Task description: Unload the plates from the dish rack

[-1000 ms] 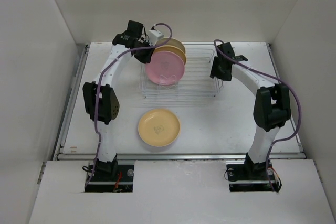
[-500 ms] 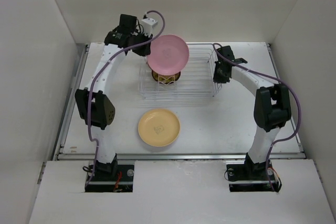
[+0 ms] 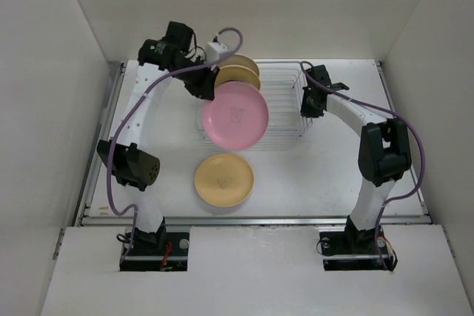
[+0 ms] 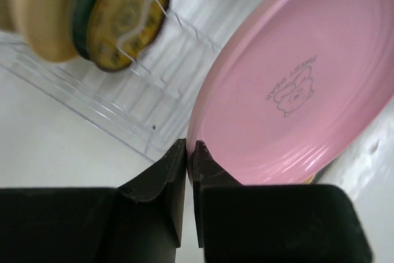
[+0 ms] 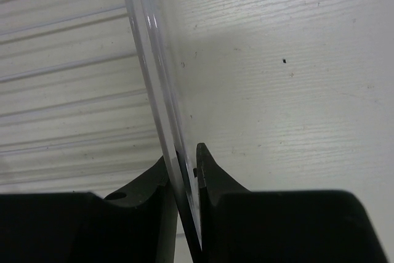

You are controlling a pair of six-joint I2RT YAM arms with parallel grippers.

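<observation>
My left gripper brings the pink plate back and down from the rack onto the yellow plate (image 3: pixel 224 180) next, since that yellow plate lies flat and uncovered.
My left gripper (image 3: pixel 210 91) (image 4: pixel 189 149) is shut on the rim of a pink plate (image 3: pixel 235 115) (image 4: pixel 295 90), which hangs tilted above the front left part of the dish rack (image 3: pixel 285 105) (image 4: pixel 141 112). Two pale yellow and cream plates (image 3: pixel 240 72) stand upright at the rack's back left. The left wrist view also shows a small amber-brown patterned plate (image 4: pixel 126 20) beside a cream plate (image 4: pixel 37 16) between the prongs. My right gripper (image 3: pixel 306 101) (image 5: pixel 186 158) is shut on the rack's right wall wire (image 5: pixel 148 47).
A yellow plate (image 3: pixel 224 180) lies flat on the white table (image 3: pixel 311 175) in front of the rack, between the two arm bases. White walls enclose the table on the left, right and back.
The left gripper lifted the pink plate up out of the rack, then brought it forward over the rack's front. The right gripper closed on the rack's right wall.
</observation>
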